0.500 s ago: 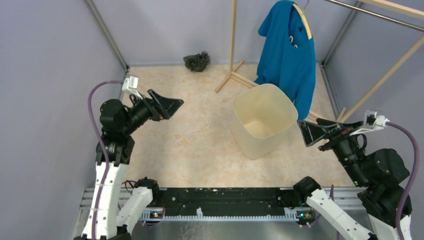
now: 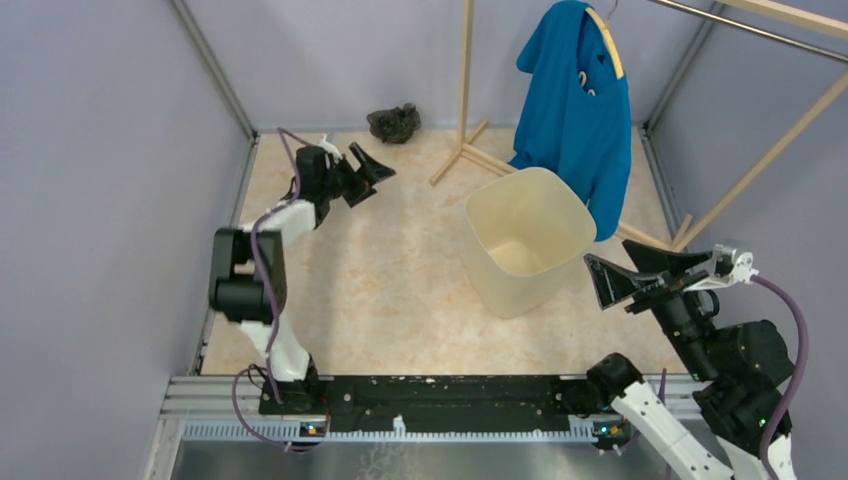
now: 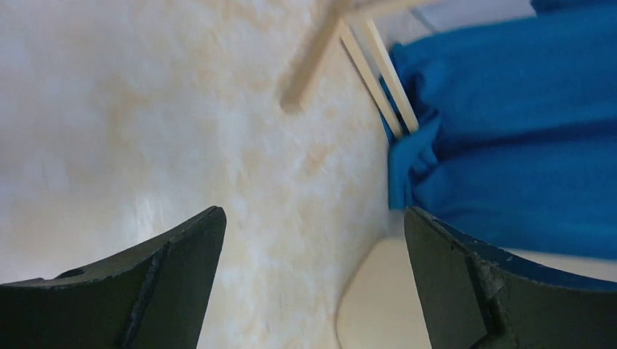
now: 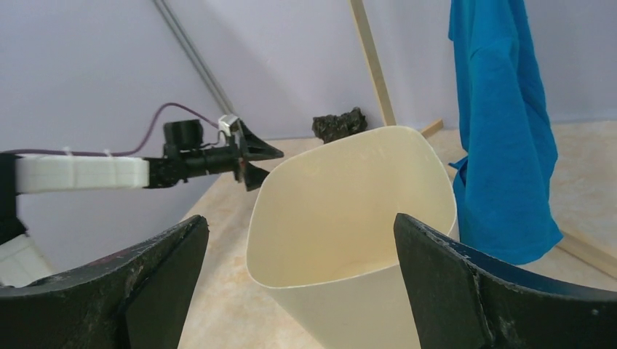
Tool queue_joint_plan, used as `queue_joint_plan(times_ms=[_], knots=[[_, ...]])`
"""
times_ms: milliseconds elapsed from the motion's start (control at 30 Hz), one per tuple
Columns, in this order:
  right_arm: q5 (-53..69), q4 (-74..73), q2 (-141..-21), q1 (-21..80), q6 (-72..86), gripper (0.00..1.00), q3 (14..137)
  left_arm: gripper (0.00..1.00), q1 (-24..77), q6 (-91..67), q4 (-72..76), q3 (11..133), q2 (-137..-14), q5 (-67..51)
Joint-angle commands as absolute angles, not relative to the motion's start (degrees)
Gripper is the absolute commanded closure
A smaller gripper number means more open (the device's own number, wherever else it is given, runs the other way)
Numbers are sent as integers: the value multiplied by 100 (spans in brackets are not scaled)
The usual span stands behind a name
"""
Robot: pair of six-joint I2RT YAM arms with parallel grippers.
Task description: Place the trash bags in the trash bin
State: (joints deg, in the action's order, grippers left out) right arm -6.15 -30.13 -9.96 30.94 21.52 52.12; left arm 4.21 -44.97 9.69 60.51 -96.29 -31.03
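Next I should stretch my left gripper outward and down onto the trash bag's end away from the rack, since the bag lies outward of it on the floor below.
The trash bag (image 2: pixel 394 123) is a dark crumpled wad on the floor by the back wall; it also shows in the right wrist view (image 4: pixel 339 123). The cream trash bin (image 2: pixel 527 240) stands upright and empty at centre right; its rim shows in the left wrist view (image 3: pixel 378 305) and it fills the right wrist view (image 4: pixel 349 218). My left gripper (image 2: pixel 368 172) is open and empty, stretched far out, a little short and left of the bag. My right gripper (image 2: pixel 622 272) is open and empty, just right of the bin.
A blue T-shirt (image 2: pixel 575 110) hangs on a wooden rack (image 2: pixel 466 80) behind the bin, its hem near the bin's rim. The rack's feet (image 2: pixel 460 160) lie on the floor between bag and bin. Grey walls enclose the floor on three sides.
My left arm has reached far forward toward the back wall, bringing its open gripper close to the bag. My right gripper has shifted slightly down and left beside the bin.
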Motion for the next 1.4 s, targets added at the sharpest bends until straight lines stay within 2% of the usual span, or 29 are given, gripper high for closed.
queue_joint_plan(times_ms=[0,167,367,533,600,700,767,900,1000,1133,1233,1367], knots=[[-912,-2584,-1019,3052,1925,1,5107,2,396,-5282,3096,7310,-11254,-2883],[-1065,-2401,-1037,3054,1971,1,4840,2,466,-5869,4485,8287,-12671,-2261],[-924,-2195,-779,3057,2174,1,4446,2,641,-5205,3720,9539,-13627,-698],[-940,-2281,-695,3059,2071,1,4439,3,668,-5158,3814,10912,-14686,-911],[-1025,-2416,-754,3059,2068,2,4535,9,661,-5269,3284,11679,-15127,-1022],[-1067,-2532,-808,3057,2045,2,4649,33,659,-5322,3107,11967,-15260,-1070],[-1099,-2637,-863,3059,2035,2,4732,51,659,-5224,3021,11715,-14978,-1140],[-1486,-3178,-1110,3059,1966,5,5023,71,668,-5057,3289,10273,-13784,-1415],[-1683,-3408,-1269,3058,1823,1,5201,88,677,-4977,3494,8697,-12552,-1664],[-1623,-3527,-1338,3058,1901,1,5510,94,703,-4763,3803,7239,-10960,-2469],[-1601,-3743,-1363,3052,2029,1,5642,99,708,-4761,3427,6454,-9948,-3093],[-1727,-4540,-1571,3056,2045,1,5975,100,755,-4543,2732,5434,-8616,-3469]])
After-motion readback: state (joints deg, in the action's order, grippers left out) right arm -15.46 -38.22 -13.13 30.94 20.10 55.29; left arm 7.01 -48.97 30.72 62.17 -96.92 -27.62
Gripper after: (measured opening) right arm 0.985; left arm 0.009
